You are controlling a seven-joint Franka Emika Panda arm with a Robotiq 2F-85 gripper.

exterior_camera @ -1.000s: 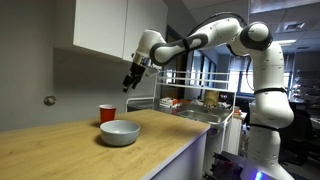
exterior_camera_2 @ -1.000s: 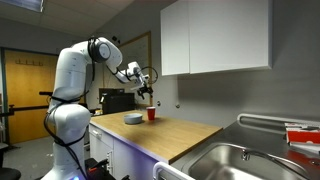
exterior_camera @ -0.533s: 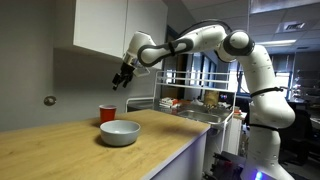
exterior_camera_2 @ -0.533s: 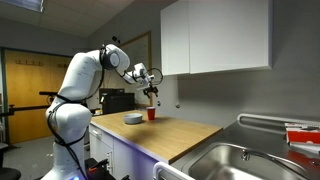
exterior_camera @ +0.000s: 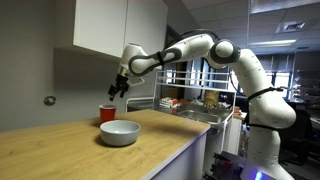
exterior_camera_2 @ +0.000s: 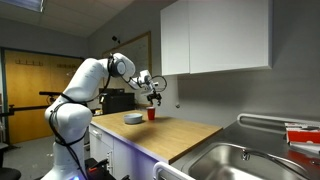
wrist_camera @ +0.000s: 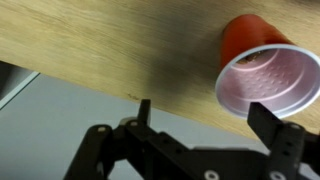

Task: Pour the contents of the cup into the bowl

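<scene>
The red cup's opening is already under one of my fingers, and the other finger is outside the cup. I should lower my gripper next and close it on the red cup's side (exterior_camera: 113,109) (wrist_camera: 219,90) below it.
The red cup (exterior_camera: 107,114) stands upright on the wooden counter just behind the pale bowl (exterior_camera: 120,132). In an exterior view the cup (exterior_camera_2: 151,114) sits right of the bowl (exterior_camera_2: 133,119). My gripper (exterior_camera: 117,92) hovers open a little above the cup; it also shows in an exterior view (exterior_camera_2: 155,97). In the wrist view the cup (wrist_camera: 262,70) is at the upper right, with small dark bits visible inside it. The gripper (wrist_camera: 205,115) is open and empty, one fingertip (wrist_camera: 272,120) overlapping the cup's rim, the cup off to one side of the gap.
The wooden counter (exterior_camera: 70,150) runs along a grey wall under white cabinets (exterior_camera: 105,25). A steel sink (exterior_camera_2: 230,160) lies at the counter's far end. A round fixture (exterior_camera: 49,100) sticks out of the wall.
The arm has swung toward the wall and lowered, bringing the open gripper from beside and above the bowl to just over the cup.
</scene>
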